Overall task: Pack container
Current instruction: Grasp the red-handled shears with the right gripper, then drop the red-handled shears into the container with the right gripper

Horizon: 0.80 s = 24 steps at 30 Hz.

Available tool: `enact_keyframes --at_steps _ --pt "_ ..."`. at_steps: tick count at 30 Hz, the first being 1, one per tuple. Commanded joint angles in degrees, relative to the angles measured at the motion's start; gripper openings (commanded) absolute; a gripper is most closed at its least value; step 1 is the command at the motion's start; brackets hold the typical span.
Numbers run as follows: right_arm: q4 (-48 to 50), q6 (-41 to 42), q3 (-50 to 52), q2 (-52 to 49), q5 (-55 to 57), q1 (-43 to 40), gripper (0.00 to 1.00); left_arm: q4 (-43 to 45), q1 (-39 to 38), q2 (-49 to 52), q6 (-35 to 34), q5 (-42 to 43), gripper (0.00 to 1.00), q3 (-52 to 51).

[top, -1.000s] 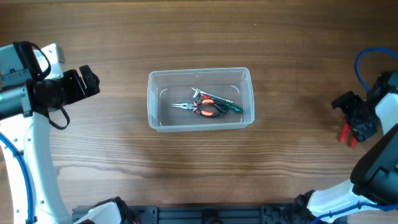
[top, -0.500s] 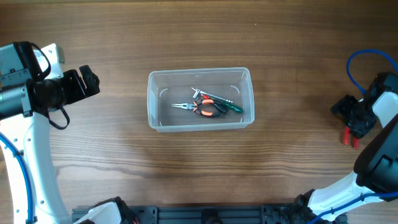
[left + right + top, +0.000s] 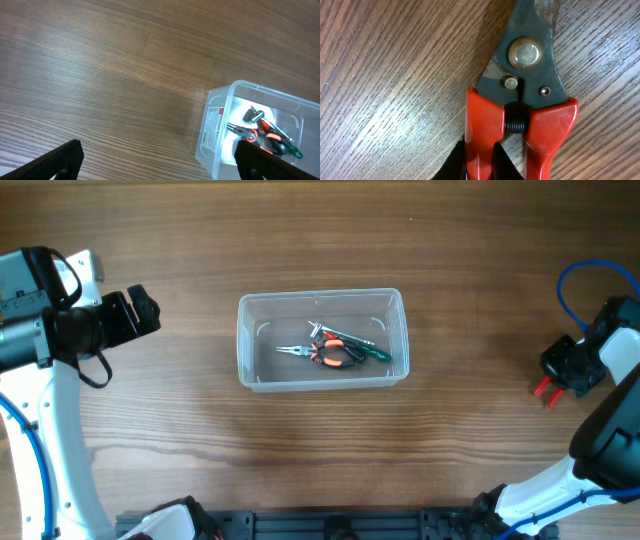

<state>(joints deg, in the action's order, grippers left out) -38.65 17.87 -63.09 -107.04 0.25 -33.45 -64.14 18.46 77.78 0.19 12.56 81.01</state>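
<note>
I need my right gripper to carry the cutters up over the tub's side and down onto the pliers (image 3: 325, 355) next, as the tub is to its left in the overhead view.
The container (image 3: 320, 294), a clear plastic tub, sits mid-table; its near corner shows in the left wrist view (image 3: 220, 115). Inside lie orange-handled pliers (image 3: 325, 355) and a green-handled tool (image 3: 376, 354). At the table's right edge my right gripper (image 3: 562, 373) is shut on one red handle of a pair of red-handled cutters (image 3: 550, 125). Its black fingertips (image 3: 454, 162) pinch the left handle, and the gripper (image 3: 480, 161) is low over the wood. My left gripper (image 3: 150, 310) hangs open far left of the tub, with nothing between its fingers (image 3: 55, 162).
A white label (image 3: 216, 125) is stuck on the tub's short side. A blue cable (image 3: 585, 275) loops above the right arm. Bare wooden tabletop (image 3: 320, 440) lies all around the tub.
My right gripper went from open to shut on the cutters' handle, and the red handles shifted slightly left and up. The left arm and the tub have not moved.
</note>
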Motion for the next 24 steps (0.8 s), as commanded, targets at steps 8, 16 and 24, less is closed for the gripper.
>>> enact_keyframes --at_steps 8,16,24 --pt "-2.56 -13.09 -6.43 7.45 -8.07 9.40 0.04 -0.04 -0.26 0.22 1.11 1.14 1.00 0.76" --pt "-10.27 -42.45 -15.04 17.31 -11.76 42.49 0.04 -0.04 -0.26 0.22 1.11 1.14 1.00 0.76" --pt "-7.39 -71.73 -14.91 6.19 -17.42 64.61 0.05 -0.04 -0.26 0.22 1.11 1.14 1.00 0.76"
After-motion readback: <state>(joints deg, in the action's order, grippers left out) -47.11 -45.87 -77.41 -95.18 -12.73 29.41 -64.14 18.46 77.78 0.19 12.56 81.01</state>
